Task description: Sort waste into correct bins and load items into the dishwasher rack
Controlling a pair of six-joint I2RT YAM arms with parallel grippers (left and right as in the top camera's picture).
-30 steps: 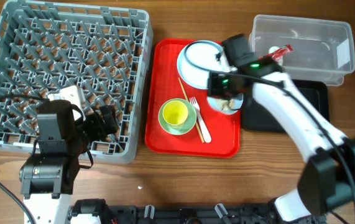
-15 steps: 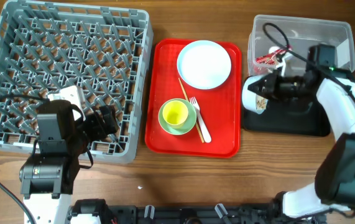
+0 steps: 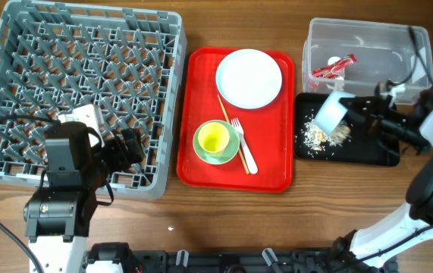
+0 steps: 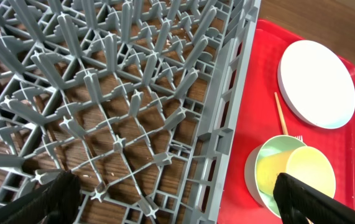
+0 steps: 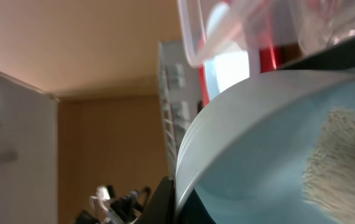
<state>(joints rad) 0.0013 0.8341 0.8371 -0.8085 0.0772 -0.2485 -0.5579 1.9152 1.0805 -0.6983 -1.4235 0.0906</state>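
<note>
The white plate (image 3: 249,79) (image 5: 230,70) is empty, so the robot's right gripper will carry the bowl to the left in the overhead view, turn it upright and release it on that plate.
My right gripper (image 3: 346,111) is shut on the rim of the white bowl (image 3: 328,112) and holds it tipped on its side over the black tray (image 3: 368,152). Beige food scraps (image 3: 324,135) lie on that tray below the bowl. In the right wrist view the bowl (image 5: 258,137) fills the lower right of the frame with scraps (image 5: 339,155) inside it. The red-and-white wrapper (image 3: 334,68) lies in the clear tub (image 3: 398,45). My left gripper (image 3: 125,149) is open and empty over the front right corner of the grey dishwasher rack (image 3: 80,83), also in the left wrist view (image 4: 174,208).
The red serving tray (image 3: 277,171) holds the white plate (image 3: 249,78), the green bowl (image 3: 230,154) with the yellow cup (image 3: 214,138) inside, the white fork (image 3: 245,149) and the chopsticks (image 3: 228,121). The rack (image 4: 115,93) holds no dishes.
My right arm carried the white bowl from the red tray to over the black tray and tipped it. Food scraps now lie on the black tray. The left arm has not moved.
</note>
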